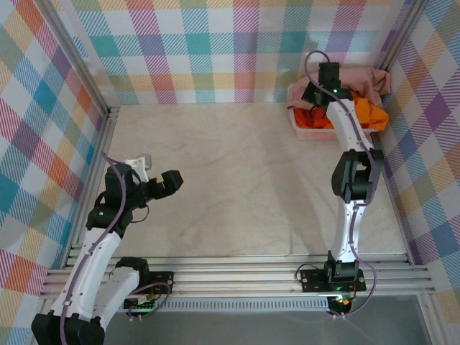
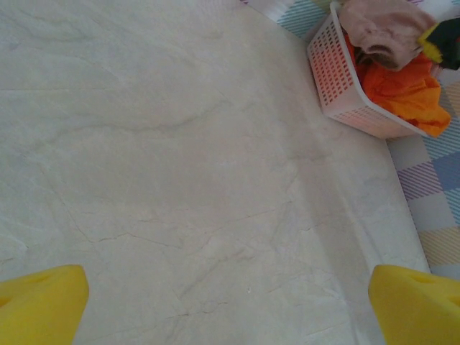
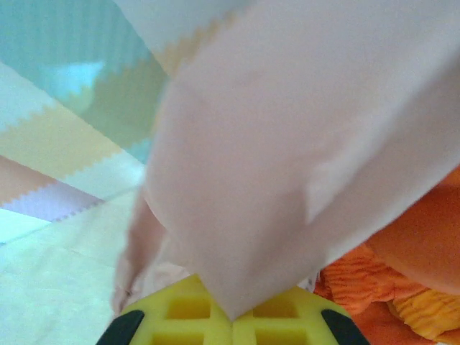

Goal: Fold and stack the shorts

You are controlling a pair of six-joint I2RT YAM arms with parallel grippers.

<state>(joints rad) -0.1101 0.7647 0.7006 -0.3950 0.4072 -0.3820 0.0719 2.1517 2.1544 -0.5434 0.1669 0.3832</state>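
Note:
The bare middle of the table is back from my right gripper, toward my left gripper, so my right gripper needs to lift the shorts up, lower them there and let go.
The dusty pink shorts (image 1: 368,79) lie heaped over the white mesh basket (image 1: 305,130) at the far right corner. Under them sit the bright orange shorts (image 1: 371,115). My right gripper (image 1: 317,96) reaches into the basket. In the right wrist view its yellow jaws (image 3: 231,318) are shut on a fold of the pink shorts (image 3: 287,158), with orange cloth (image 3: 402,284) to the right. My left gripper (image 1: 172,183) hovers open over the left of the table; its yellow fingertips (image 2: 39,305) stand wide apart with nothing between them. From there I see the basket (image 2: 332,75), pink shorts (image 2: 381,32) and lighter yellow-orange cloth (image 2: 420,100).
Plaid curtain walls (image 1: 215,43) and aluminium rails (image 1: 108,144) box in the beige table (image 1: 237,180). A rail frame (image 1: 237,277) runs along the near edge by the arm bases. The basket stands tight against the back and right walls.

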